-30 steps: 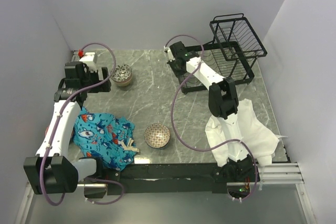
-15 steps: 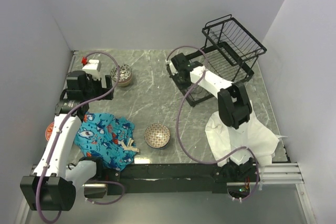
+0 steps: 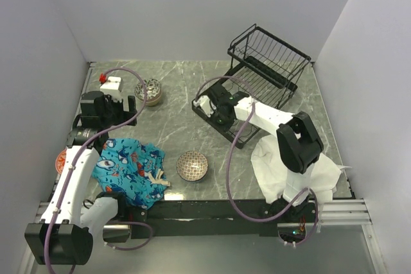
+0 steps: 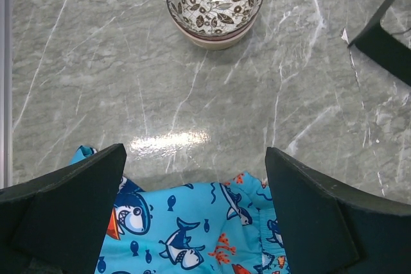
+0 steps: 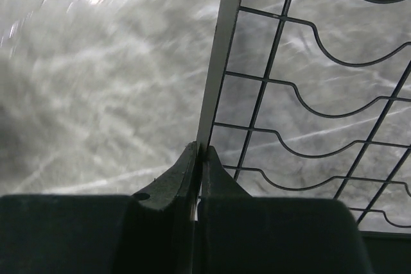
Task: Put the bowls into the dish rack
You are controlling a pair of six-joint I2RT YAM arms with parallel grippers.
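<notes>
The rack stands crooked, so the robot's right gripper will next swing the rack's near edge bar to the right in the top view, turn along with it and then let it go.
The black wire dish rack stands skewed at the back right. My right gripper is shut on the near-left edge bar of its base; in the right wrist view the jaws pinch that pale bar, with the slotted wires to the right. A leaf-patterned bowl sits at the back left and shows in the left wrist view. A second patterned bowl sits front centre. My left gripper is open and empty, above the edge of a blue cloth, short of the leaf bowl.
A blue shark-print cloth lies front left, also in the left wrist view. A white cloth lies front right under the right arm. The rack's corner enters the left wrist view.
The right gripper has dragged the rack leftward and toward the front, and the rack has turned. The left gripper has drawn back toward the near side.
</notes>
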